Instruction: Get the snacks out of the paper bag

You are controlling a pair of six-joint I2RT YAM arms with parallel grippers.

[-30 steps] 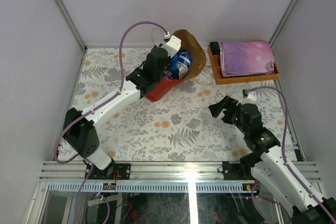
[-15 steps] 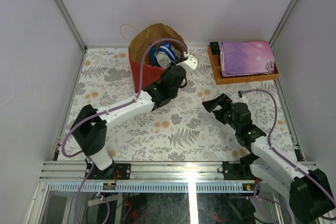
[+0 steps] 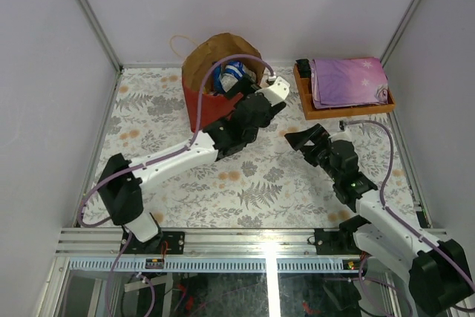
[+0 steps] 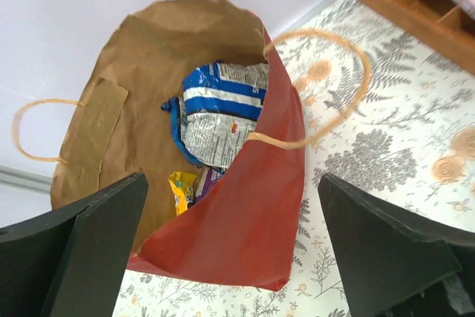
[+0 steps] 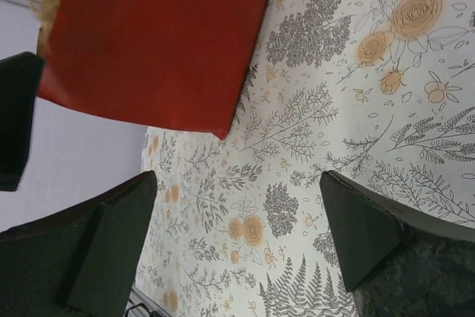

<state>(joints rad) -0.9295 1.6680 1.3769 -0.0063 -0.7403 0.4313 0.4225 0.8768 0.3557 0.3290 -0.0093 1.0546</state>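
The tan handle's outer bend sticks out above my right gripper and to its left in the top view, so my right gripper will move up and outward to it next.
The red paper bag (image 3: 204,103) stands upright at the back of the table, its brown inside open to the top. Inside it lie snacks: a blue and white packet (image 4: 219,113), a yellow pack (image 4: 182,187) and a purple pack (image 4: 206,177). My left gripper (image 3: 241,94) hovers just right of and above the bag's red wall (image 4: 252,206), open, with nothing between its fingers. Further right, my right gripper (image 3: 303,139) is open and empty over the bare table. It faces the bag (image 5: 156,27) from some way off.
An orange wooden tray (image 3: 345,113) holding a folded purple star-print cloth (image 3: 349,79) sits at the back right. One tan loop handle (image 4: 326,87) droops over the table to the bag's right. White walls close in the back and sides.
The bag went from tipped over in my shut left gripper to standing upright. The left gripper has since opened and let it go. The right gripper has edged toward the bag.
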